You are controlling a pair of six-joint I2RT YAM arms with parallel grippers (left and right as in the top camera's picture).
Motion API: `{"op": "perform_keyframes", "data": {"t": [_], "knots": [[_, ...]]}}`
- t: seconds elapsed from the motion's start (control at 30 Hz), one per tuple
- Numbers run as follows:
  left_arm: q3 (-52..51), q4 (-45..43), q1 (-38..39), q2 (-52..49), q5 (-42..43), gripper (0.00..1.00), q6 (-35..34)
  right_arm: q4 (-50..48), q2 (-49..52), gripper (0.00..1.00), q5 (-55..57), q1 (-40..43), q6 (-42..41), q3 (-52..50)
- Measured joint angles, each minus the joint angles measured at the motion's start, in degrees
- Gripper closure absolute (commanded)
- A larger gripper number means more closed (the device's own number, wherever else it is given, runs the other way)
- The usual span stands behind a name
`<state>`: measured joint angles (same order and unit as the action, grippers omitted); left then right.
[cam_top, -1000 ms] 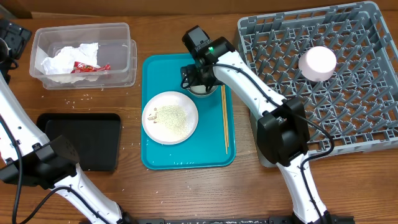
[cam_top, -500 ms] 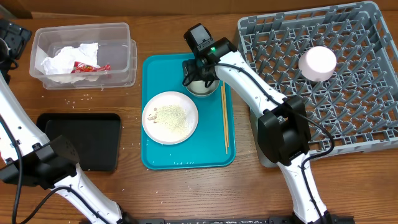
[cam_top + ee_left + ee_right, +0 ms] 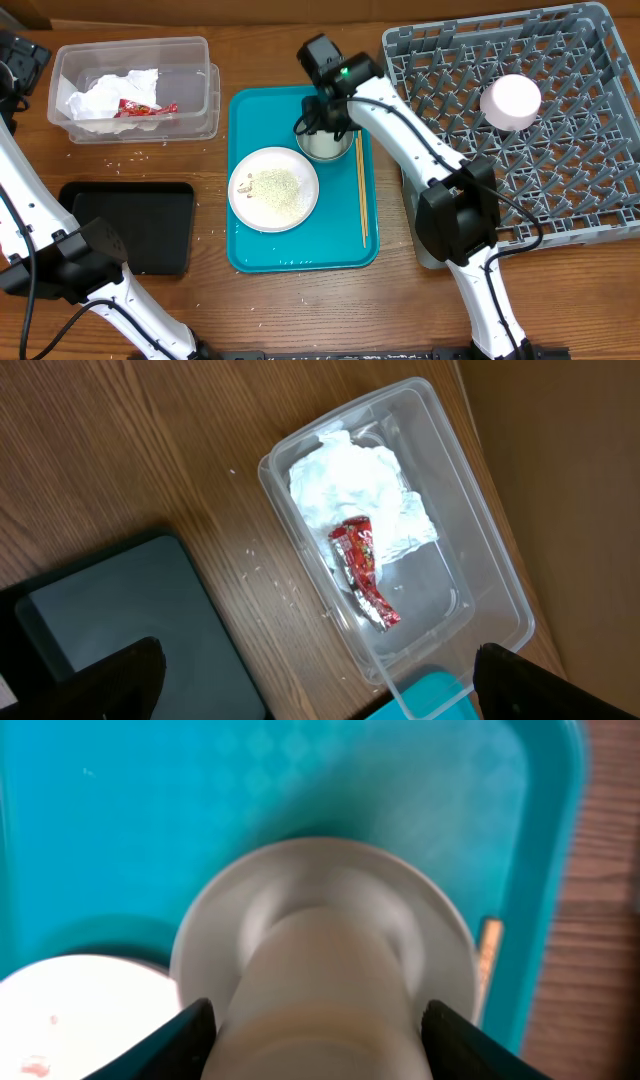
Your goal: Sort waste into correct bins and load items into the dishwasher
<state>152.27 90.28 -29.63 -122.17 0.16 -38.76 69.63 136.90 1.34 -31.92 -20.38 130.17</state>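
Note:
The dish rack's wires are still partly empty, so my right gripper will lift the white cup (image 3: pixel 320 980) above the bowl, swing it past the pinkish-white dish, and lower it to release it onto the wires.
My right gripper (image 3: pixel 317 117) (image 3: pixel 320 1045) is shut on the small white cup (image 3: pixel 320 980) and holds it just above the round metal bowl (image 3: pixel 330 146) (image 3: pixel 430 920) on the teal tray (image 3: pixel 250 120). The round plate (image 3: pixel 273 188) with rice lies left of the bowl, and the chopsticks (image 3: pixel 361 190) lie at the tray's right side. The smaller pinkish-white dish (image 3: pixel 511 101) sits in the grey dish rack (image 3: pixel 560 190). The clear tub (image 3: pixel 190 60) (image 3: pixel 470 530) holds the white napkin (image 3: pixel 100 95) (image 3: pixel 345 485) and the red wrapper (image 3: pixel 145 108) (image 3: pixel 362 570). My left gripper (image 3: pixel 320 680) is open above the tub's end.
The black tray (image 3: pixel 130 225) (image 3: pixel 110 620) lies at the front left. Loose rice grains (image 3: pixel 130 157) are scattered on the wooden table between the tub and the black tray. The rack fills the right side.
My right gripper has risen and shifted slightly back from the metal bowl, bringing the white cup up with it. The bowl now shows more fully. The left arm has not moved.

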Motion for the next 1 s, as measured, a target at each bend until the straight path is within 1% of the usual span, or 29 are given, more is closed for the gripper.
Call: {"op": "perform_keyframes", "data": {"t": [0.1,0.23,0.33,0.37,0.4,0.47,0.6,0.77,0.87,1.0], "knots": [[0.0,0.0,0.0,0.0,0.0,0.0,0.0,5.62,0.0,0.43,-0.09,1.33,-0.35,8.07],[0.0,-0.02,0.0,0.0,0.0,0.0,0.0,13.68,-0.02,0.43,-0.07,5.84,-0.66,21.68],[0.0,-0.02,0.0,0.0,-0.02,0.0,0.02,20.96,-0.22,0.43,0.96,11.69,-1.88,31.65],[0.0,-0.02,0.0,0.0,0.0,0.0,0.02,22.62,-0.35,0.48,1.46,13.38,-2.16,33.68],[0.0,-0.02,0.0,0.0,-0.02,0.0,0.0,25.22,-0.72,0.48,2.32,16.09,-2.54,36.06],[0.0,-0.02,0.0,0.0,-0.02,0.0,0.0,27.15,-1.36,0.48,3.06,20.81,-2.56,38.38],[0.0,-0.02,0.0,0.0,-0.02,0.0,0.0,27.41,-2.01,0.49,2.49,29.51,-3.19,39.12],[0.0,-0.02,0.0,0.0,-0.02,0.0,0.0,27.41,-2.16,0.48,1.62,37.03,-3.54,37.55],[0.0,-0.02,0.0,0.0,-0.02,0.0,0.0,27.45,-2.38,0.48,1.38,40.09,-3.54,33.68],[0.0,-0.02,0.0,0.0,-0.02,0.0,0.0,27.47,-3.45,0.48,0.92,43.45,-3.54,24.57]]}}
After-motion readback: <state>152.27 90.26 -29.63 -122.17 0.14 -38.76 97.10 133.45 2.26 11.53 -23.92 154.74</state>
